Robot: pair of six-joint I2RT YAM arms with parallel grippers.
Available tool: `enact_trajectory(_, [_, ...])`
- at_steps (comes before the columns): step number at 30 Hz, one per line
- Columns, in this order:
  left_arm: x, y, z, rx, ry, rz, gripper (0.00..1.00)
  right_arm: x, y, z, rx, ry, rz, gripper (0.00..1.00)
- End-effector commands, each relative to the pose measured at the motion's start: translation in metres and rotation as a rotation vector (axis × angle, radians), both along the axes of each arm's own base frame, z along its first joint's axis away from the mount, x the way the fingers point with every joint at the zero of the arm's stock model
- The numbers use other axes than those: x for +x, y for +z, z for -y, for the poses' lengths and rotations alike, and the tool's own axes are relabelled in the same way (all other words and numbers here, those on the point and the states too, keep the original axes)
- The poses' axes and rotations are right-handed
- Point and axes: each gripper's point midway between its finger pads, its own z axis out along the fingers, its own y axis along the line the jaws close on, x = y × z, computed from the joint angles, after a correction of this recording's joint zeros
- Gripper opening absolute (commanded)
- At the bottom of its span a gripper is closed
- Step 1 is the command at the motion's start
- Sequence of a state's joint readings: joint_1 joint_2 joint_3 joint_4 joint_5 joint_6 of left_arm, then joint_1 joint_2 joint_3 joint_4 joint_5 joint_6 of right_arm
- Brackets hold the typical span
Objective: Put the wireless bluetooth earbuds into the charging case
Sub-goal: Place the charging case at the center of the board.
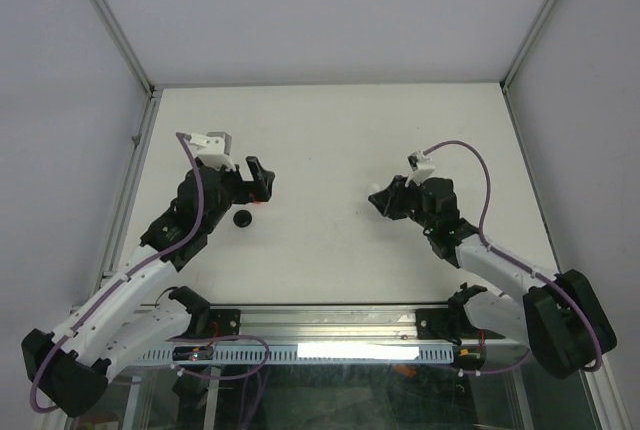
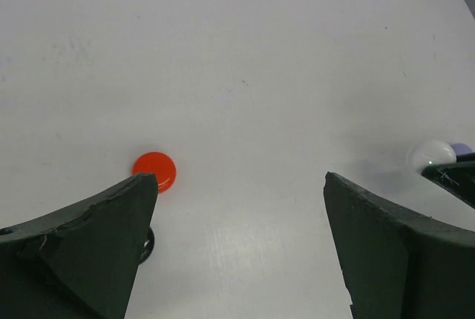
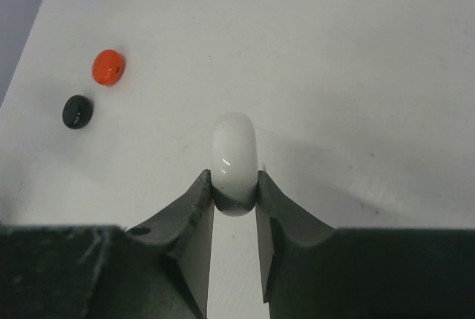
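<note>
Next, my right gripper moves down and to the right in the top view and releases the case there. The white round case still hangs above the bare tabletop.
My right gripper is shut on a white round case, held on edge just above the table; it also shows in the top view and at the right of the left wrist view. A small lavender bit shows beside it; I cannot tell what it is. My left gripper is open and empty over bare table. A red round case lies by its left finger, and a black round case is partly hidden behind that finger. No stemmed earbud shows clearly.
In the right wrist view the red case and the black case lie far left. In the top view the black case lies just beside the left gripper. Enclosure walls ring the table.
</note>
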State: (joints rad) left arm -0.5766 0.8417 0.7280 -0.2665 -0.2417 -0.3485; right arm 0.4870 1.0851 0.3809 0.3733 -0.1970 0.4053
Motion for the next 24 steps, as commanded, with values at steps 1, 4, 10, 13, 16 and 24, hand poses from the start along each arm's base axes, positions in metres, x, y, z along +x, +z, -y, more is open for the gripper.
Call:
enact_trajectory(1, [0.002,0.008,-0.036,0.019,0.152,0.061,0.99,0.013,-0.013,0.027,0.046,-0.174,-0.165,0.11])
enact_trajectory(4, [0.002,0.001,-0.046,0.021,0.182,0.047,0.99,0.014,-0.032,0.04,0.076,-0.233,-0.258,0.12])
enact_trajectory(10, [0.008,0.007,-0.071,-0.025,0.261,0.047,0.99,0.016,-0.062,0.055,0.079,-0.314,-0.385,0.16])
enact_trajectory(13, [0.011,0.007,-0.075,-0.072,0.261,0.033,0.99,0.016,-0.076,0.06,0.066,-0.345,-0.442,0.18])
enact_trajectory(16, [0.012,0.011,-0.076,-0.097,0.246,0.034,0.99,0.014,-0.088,0.062,0.058,-0.363,-0.482,0.24])
enact_trajectory(24, [0.004,0.027,-0.08,-0.114,0.249,0.093,0.99,0.011,-0.097,0.072,0.039,-0.413,-0.53,0.47])
